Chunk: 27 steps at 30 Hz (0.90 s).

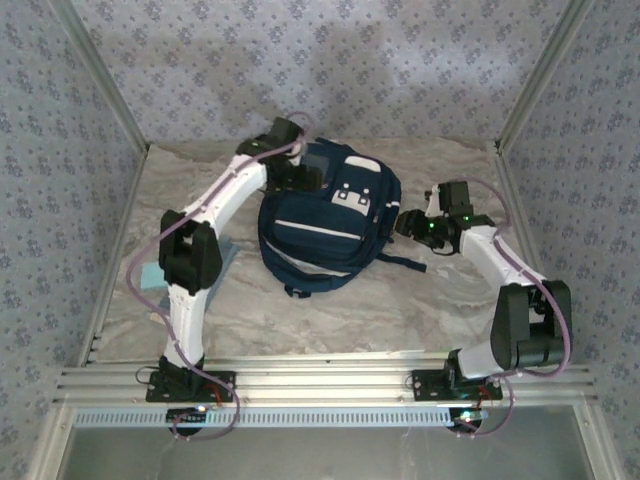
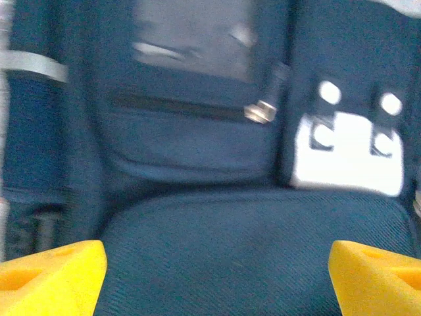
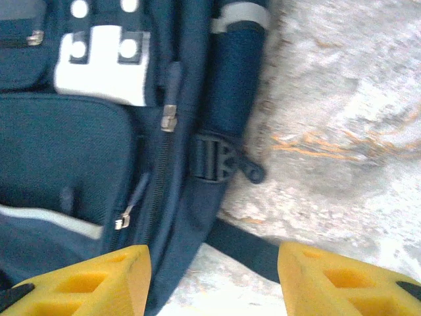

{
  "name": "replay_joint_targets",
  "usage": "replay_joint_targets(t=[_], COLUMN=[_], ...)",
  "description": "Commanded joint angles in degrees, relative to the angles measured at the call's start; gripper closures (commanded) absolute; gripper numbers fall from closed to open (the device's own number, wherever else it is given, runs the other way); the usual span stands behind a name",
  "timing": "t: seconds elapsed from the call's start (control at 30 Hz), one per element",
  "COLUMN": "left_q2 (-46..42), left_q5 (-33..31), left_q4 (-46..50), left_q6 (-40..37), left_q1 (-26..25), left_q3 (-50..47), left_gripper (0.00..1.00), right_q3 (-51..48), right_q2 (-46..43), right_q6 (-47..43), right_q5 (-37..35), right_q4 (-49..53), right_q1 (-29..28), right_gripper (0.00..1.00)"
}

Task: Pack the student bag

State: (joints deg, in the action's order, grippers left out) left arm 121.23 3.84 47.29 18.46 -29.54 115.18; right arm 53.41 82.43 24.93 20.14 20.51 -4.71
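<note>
My left gripper needs to move back and down across the bag, onto the pocket's fold (image 1: 368,228) beside the zipper pull. The gripper's fingers span only flat fabric now.
The student bag (image 1: 325,225), navy with white stripes and a white tab patch (image 1: 355,198), lies flat in the middle of the marble table. My left gripper (image 1: 297,170) hovers over the bag's far left corner. In the left wrist view its yellow fingertips (image 2: 52,276) stand wide apart, open, above navy fabric (image 2: 217,230), with a pocket zipper pull (image 2: 263,108) beyond. My right gripper (image 1: 410,225) is at the bag's right side. It is open, its fingertips (image 3: 85,283) straddling the bag's edge and a dark strap (image 3: 253,247) lying on the table, gripping nothing.
A light-blue flat thing (image 1: 150,272) lies on the table under the left arm. A black buckle (image 3: 214,158) hangs at the bag's side. Bare marble table (image 1: 420,300) spreads in front of and right of the bag. Metal frame posts (image 1: 110,110) and patterned walls close the sides.
</note>
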Motion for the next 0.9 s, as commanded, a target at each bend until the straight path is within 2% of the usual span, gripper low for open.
replay_joint_targets(t=[0.0, 0.13, 0.2, 0.4, 0.53, 0.67, 0.83, 0.87], left_q2=[-2.49, -1.18, 0.38, 6.59, 11.3, 16.72, 21.94, 23.18], left_q5=[-2.06, -2.7, -4.42, -7.12, -11.98, -17.92, -20.96, -21.79], left_q4=[1.03, 0.71, 1.66, 6.06, 8.97, 12.35, 14.4, 15.29], left_q6=[0.06, 1.88, 1.81, 0.97, -0.68, -2.61, -3.67, -3.85], left_q1=[-4.68, -10.75, -13.45, -18.52, -21.0, -22.77, -23.37, -23.39], left_q3=[-1.91, -1.31, 0.5, 7.09, 11.47, 16.65, 20.06, 21.33], left_gripper=[0.12, 0.14, 0.18, 0.24, 0.25, 0.37, 0.42, 0.47], right_q3=[-1.74, -3.02, -3.59, -4.97, -5.72, -5.91, -5.9, -5.94], right_q2=[0.41, -0.25, -0.84, -1.84, -1.98, -2.03, -2.2, -2.11], right_q6=[4.31, 5.37, 5.38, 5.04, 5.37, 5.49, 5.39, 5.33], right_q5=[-1.81, -0.3, -0.14, 0.68, 1.19, 1.74, 1.99, 2.07], right_q4=[-2.21, -4.09, -4.3, -4.38, -4.92, -5.38, -5.29, -5.31], right_q1=[2.04, 4.41, 5.09, 6.46, 6.82, 6.93, 7.14, 7.18], right_gripper=[0.44, 0.44, 0.44, 0.44, 0.44, 0.45, 0.45, 0.45])
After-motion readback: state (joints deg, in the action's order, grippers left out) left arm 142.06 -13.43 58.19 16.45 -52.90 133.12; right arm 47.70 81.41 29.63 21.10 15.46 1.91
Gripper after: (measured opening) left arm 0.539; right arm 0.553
